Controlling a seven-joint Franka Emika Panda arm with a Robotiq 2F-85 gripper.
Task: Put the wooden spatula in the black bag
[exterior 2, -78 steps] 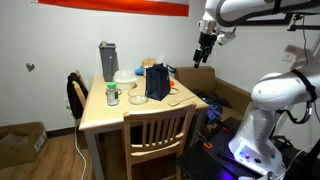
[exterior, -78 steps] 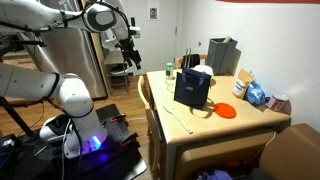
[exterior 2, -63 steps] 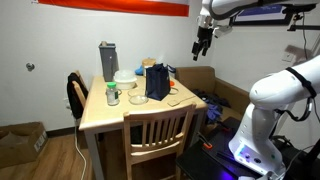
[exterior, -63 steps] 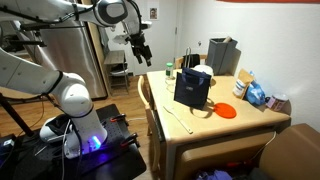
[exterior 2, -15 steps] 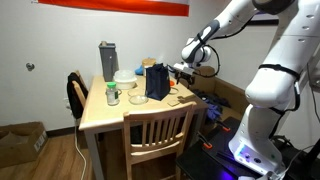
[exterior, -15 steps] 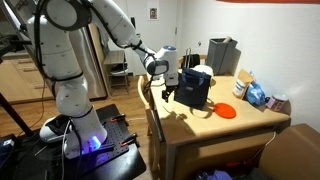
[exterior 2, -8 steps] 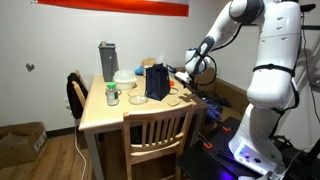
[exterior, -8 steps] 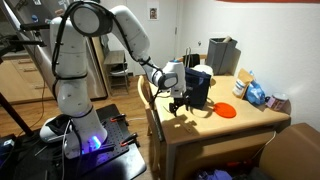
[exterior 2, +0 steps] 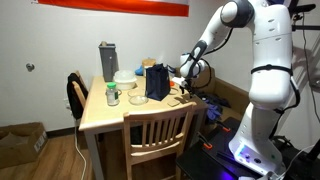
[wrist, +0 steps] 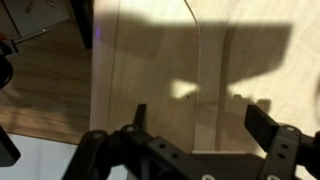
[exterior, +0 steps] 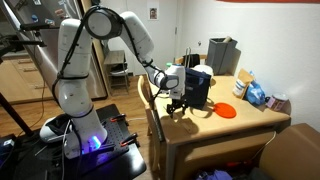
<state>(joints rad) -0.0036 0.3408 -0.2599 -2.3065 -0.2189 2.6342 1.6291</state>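
The spatula's handle [exterior: 178, 113] [wrist: 211, 85] is between my open fingers. My gripper should next go down and move along it toward the wider part at the top of the wrist view.
The wooden spatula [wrist: 208, 80] is a long pale strip lying flat on the light wood table. In the wrist view it runs straight up the frame between my fingers. My gripper [wrist: 203, 125] is open and just above it, one finger on each side, holding nothing. In an exterior view the gripper [exterior: 177, 107] hangs low over the table's near edge, beside the black bag [exterior: 193, 87], and the spatula's free end [exterior: 188, 126] shows faintly. The bag [exterior 2: 157, 82] stands upright with something white at its top, and the gripper [exterior 2: 184, 88] is beside it.
A flat orange round piece [exterior: 226, 111] lies past the bag. A tall grey box [exterior: 222, 55] stands at the table's back. Cups and small items [exterior 2: 113, 95] sit around it, packets [exterior: 256, 94] at the far end. A wooden chair [exterior 2: 155, 135] stands at the table.
The arm swung from high beside the table down to the tabletop. In the last half second the gripper dropped a little lower over the spatula, still open.
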